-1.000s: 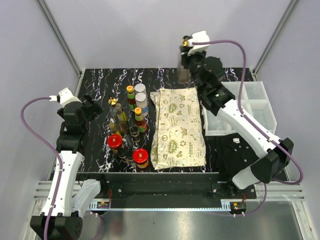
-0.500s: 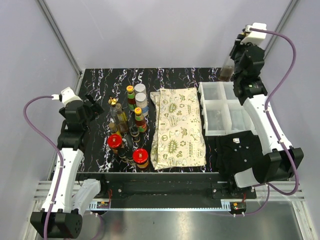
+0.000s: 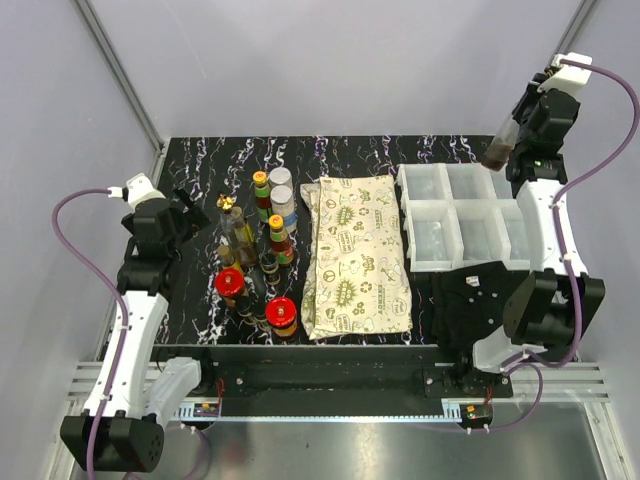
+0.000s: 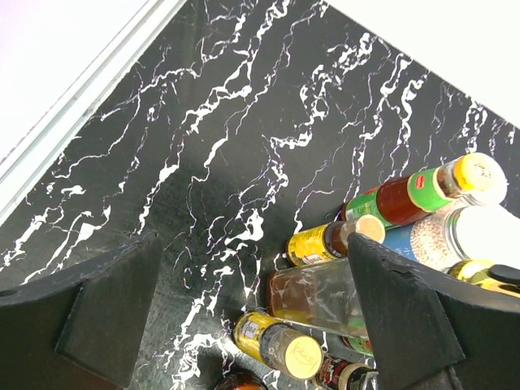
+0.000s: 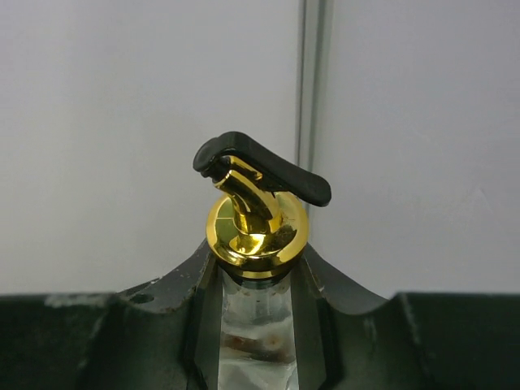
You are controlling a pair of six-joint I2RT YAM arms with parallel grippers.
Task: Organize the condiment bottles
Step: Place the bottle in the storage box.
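The glass bottle's base is hanging above the bins, so I will next lower my right gripper toward the far corner section (image 3: 502,187) by the bins' side and release the bottle there.
My right gripper (image 3: 512,140) is shut on a clear glass bottle (image 3: 499,152) with a gold pourer cap (image 5: 256,223) and holds it high above the back right corner of the white bins (image 3: 424,182). In the right wrist view the bottle's neck (image 5: 252,325) sits between both fingers. The other condiment bottles (image 3: 262,250) stand clustered left of the cloth, with red, yellow, white and gold caps. My left gripper (image 3: 190,213) is open and empty, just left of the cluster. Its wrist view shows a clear glass bottle (image 4: 321,296) and a yellow-capped jar (image 4: 276,341) between the fingers' span.
A cream patterned cloth (image 3: 356,255) lies in the middle of the black marbled table (image 3: 200,160). The white compartment bins stand at the right, beside a black patch (image 3: 470,300). Grey walls close the back and sides.
My right arm has swung the gold-capped bottle from above the cloth's back edge to the right, over the bins to their back right corner. The left gripper has barely moved.
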